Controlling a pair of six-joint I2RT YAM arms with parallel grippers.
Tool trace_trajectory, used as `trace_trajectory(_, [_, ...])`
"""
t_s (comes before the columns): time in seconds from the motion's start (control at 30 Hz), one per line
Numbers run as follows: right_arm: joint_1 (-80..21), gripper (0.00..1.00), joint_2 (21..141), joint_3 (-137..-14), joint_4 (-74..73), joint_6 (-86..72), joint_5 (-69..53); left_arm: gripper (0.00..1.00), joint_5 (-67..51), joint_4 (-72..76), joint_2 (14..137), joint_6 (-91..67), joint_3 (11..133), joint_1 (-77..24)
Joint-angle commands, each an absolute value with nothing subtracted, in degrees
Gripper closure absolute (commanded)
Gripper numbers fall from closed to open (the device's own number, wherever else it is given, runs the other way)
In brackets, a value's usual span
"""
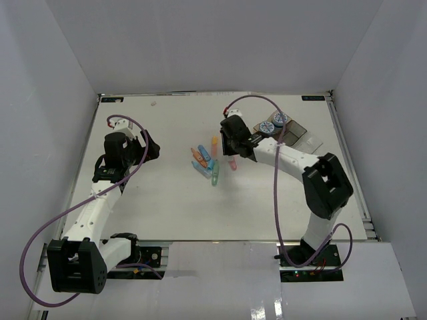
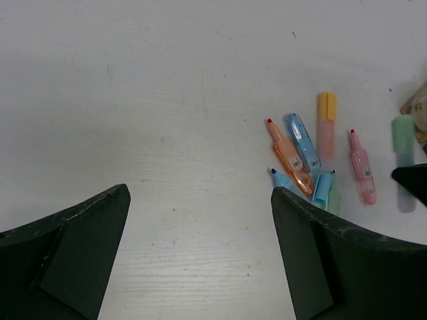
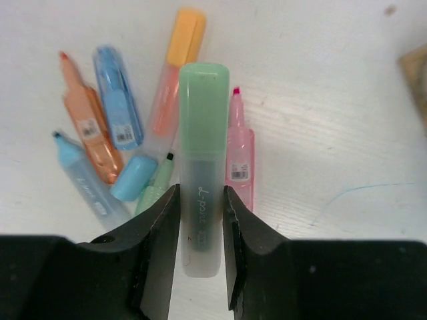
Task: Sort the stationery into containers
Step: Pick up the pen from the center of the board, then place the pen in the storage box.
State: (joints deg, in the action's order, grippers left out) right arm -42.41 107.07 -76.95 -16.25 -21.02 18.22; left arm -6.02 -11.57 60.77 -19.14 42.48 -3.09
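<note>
The green-capped highlighter [image 3: 202, 167] is above the pile, and my right gripper needs to carry it to the right in the top view, over the container beside the blue-and-white tubs.
My right gripper [image 3: 201, 227] is shut on a green-capped highlighter [image 3: 202, 167], which points away from the wrist over the pile. Beside it on the table lie a pink piece [image 3: 239, 157], a yellow-capped one [image 3: 175, 67], an orange one [image 3: 90, 133], a blue one [image 3: 119, 97], a pale blue pen [image 3: 80, 177] and a loose blue cap [image 3: 133, 178]. The transparent containers [image 1: 301, 139] sit at the back right, with two blue-and-white tubs [image 1: 279, 120] at their far end. My left gripper [image 2: 200, 227] hovers open over bare table, left of the pile [image 1: 205, 162].
White walls close in the table on three sides. The right arm's elbow [image 1: 327, 183] rises in front of the containers. Purple cables loop off both arms. The left wrist view shows the held highlighter [image 2: 403, 147] at its right edge.
</note>
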Motion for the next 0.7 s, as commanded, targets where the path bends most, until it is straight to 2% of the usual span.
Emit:
trace_trajectory(0.0, [-37.6, 0.77, 96.8, -74.5, -15.1, -23.4, 21.1, 0.02, -6.7, -11.3, 60.2, -19.3, 42.9, -2.8])
trace_trajectory(0.37, [-12.9, 0.74, 84.4, -62.1, -13.1, -30.6, 16.1, 0.02, -6.9, -11.4, 59.9, -19.5, 43.0, -2.9])
trace_trajectory(0.67, [-5.3, 0.62, 91.5, -64.8, -9.9, -35.2, 12.4, 0.02, -6.7, -11.4, 59.7, -19.5, 42.9, -2.8])
